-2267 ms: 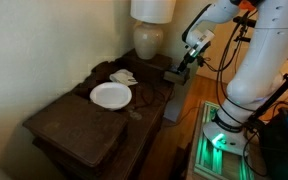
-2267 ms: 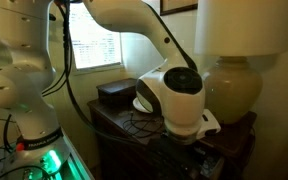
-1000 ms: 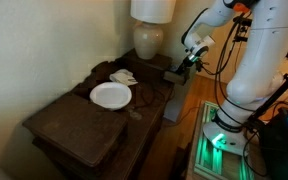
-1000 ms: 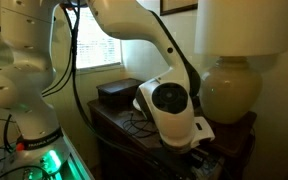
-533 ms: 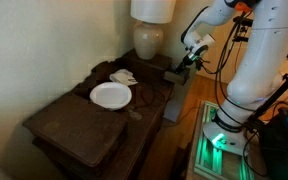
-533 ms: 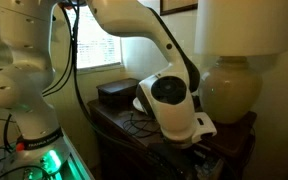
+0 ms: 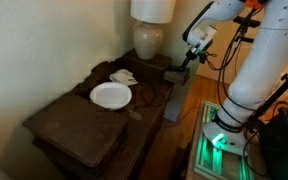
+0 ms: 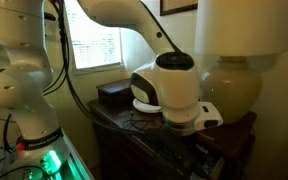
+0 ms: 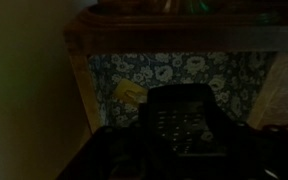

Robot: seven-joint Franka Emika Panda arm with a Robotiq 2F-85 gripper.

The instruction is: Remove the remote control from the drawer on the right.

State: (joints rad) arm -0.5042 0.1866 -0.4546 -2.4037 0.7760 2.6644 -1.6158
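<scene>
The robot's gripper is still above the lining, so next it needs to turn and carry the remote away from the drawer, onto the dark tabletop beside the lamp, and release it there.
The wrist view looks down into the open drawer [image 9: 79,80], which has a dark wooden rim and a pale flowered lining. A black remote control [image 9: 179,118] with rows of buttons fills the middle, between my dark gripper fingers [image 9: 182,138], which appear shut on it above the lining. In an exterior view my gripper [image 7: 187,60] hangs just above the small drawer [image 7: 174,75] at the table's far end. In an exterior view the wrist [image 8: 174,90] hides the fingers and the remote.
A small yellow item [image 9: 132,93] lies on the drawer lining. A white plate [image 7: 110,95] and a crumpled white item [image 7: 122,76] sit on the dark table. A lamp [image 7: 149,35] stands at the back. A dark brown box [image 8: 112,95] and cables lie by the window.
The wrist has lifted a little and turned above the drawer since the earlier frames. The plate and lamp have not moved.
</scene>
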